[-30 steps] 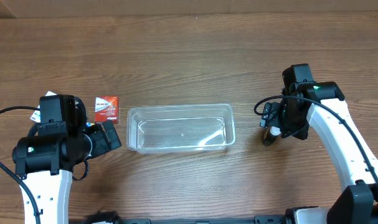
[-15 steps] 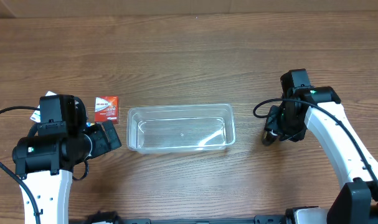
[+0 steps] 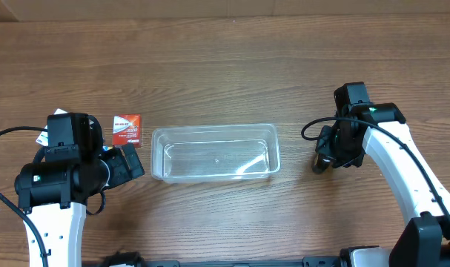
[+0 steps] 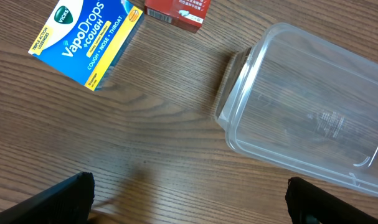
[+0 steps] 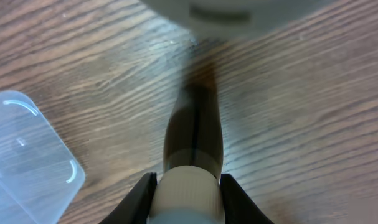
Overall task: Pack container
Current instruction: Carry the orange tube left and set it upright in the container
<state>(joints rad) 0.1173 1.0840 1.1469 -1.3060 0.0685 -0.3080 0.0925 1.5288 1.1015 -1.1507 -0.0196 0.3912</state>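
Note:
I will lift the bottle (image 5: pixel 193 137), move it across the empty container's nearer end (image 5: pixel 23 162), lower it and release it, because that end lies to the left of my right gripper in the overhead view.
The container (image 3: pixel 216 152) is a clear shallow tub lying empty at the table's middle; its left end shows in the left wrist view (image 4: pixel 313 112) and one corner in the right wrist view (image 5: pixel 27 155). To its right, my right gripper (image 3: pixel 323 160) is shut on a small bottle (image 5: pixel 193 137) with a dark brown body. Both fingers press the bottle's white ribbed cap (image 5: pixel 187 193). My left gripper (image 3: pixel 134 165) stands open just left of the container, its fingers (image 4: pixel 64 202) wide apart over bare wood with nothing between them.
A red box (image 3: pixel 126 129) lies just beyond the container's left end, also at the top of the left wrist view (image 4: pixel 178 11). A blue Vicks VapoDrops box (image 4: pixel 86 40) lies left of it, mostly under the left arm in the overhead view.
My right gripper has closed on the bottle's cap and shifted slightly. The left arm and the container have not moved.

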